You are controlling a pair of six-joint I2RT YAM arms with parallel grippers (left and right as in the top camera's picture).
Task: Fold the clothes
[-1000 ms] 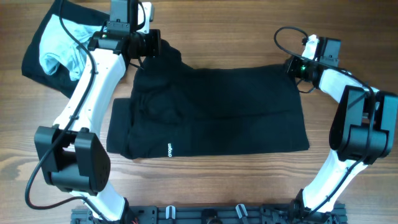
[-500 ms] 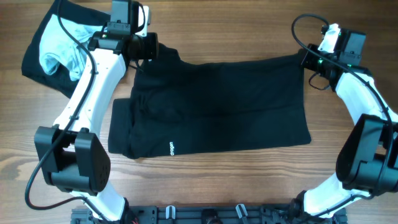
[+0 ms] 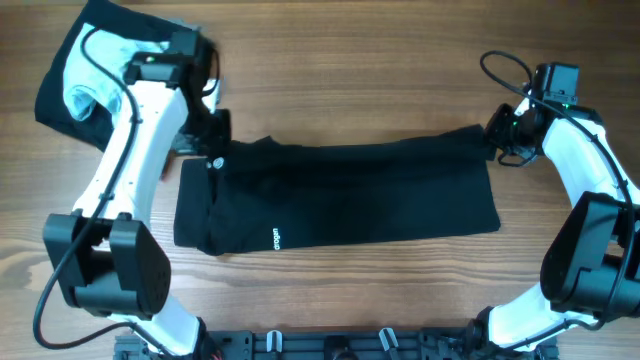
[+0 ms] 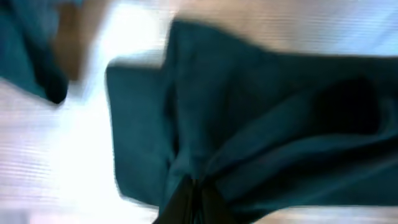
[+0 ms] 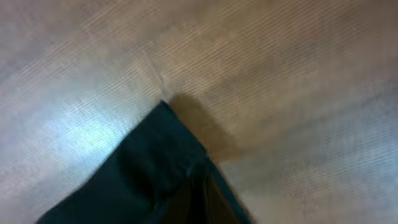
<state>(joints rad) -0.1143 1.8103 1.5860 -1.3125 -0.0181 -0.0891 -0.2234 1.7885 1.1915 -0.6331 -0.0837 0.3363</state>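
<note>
My right gripper will move back over that flat end (image 3: 486, 186) and release the cloth, since the near part of the black garment lies flat back of the held corner.
A large black garment (image 3: 340, 195) with a small white logo (image 3: 273, 240) lies across the middle of the wooden table. My left gripper (image 3: 214, 150) is shut on its far-left corner, and the cloth (image 4: 261, 124) hangs from the jaws in the left wrist view. My right gripper (image 3: 496, 135) is shut on its far-right corner, and the cloth (image 5: 143, 168) shows in the right wrist view. The far edge is lifted and drawn toward the near side.
A heap of other clothes sits at the far left: a pale blue piece (image 3: 95, 85) on a black one (image 3: 55, 100). Bare wooden table (image 3: 340, 70) lies beyond the black garment. A rail (image 3: 330, 345) runs along the near edge.
Both grippers have pulled the garment's far edge toward the near side. The left gripper moved near and slightly left. The right gripper moved right, then near. The garment now looks narrower.
</note>
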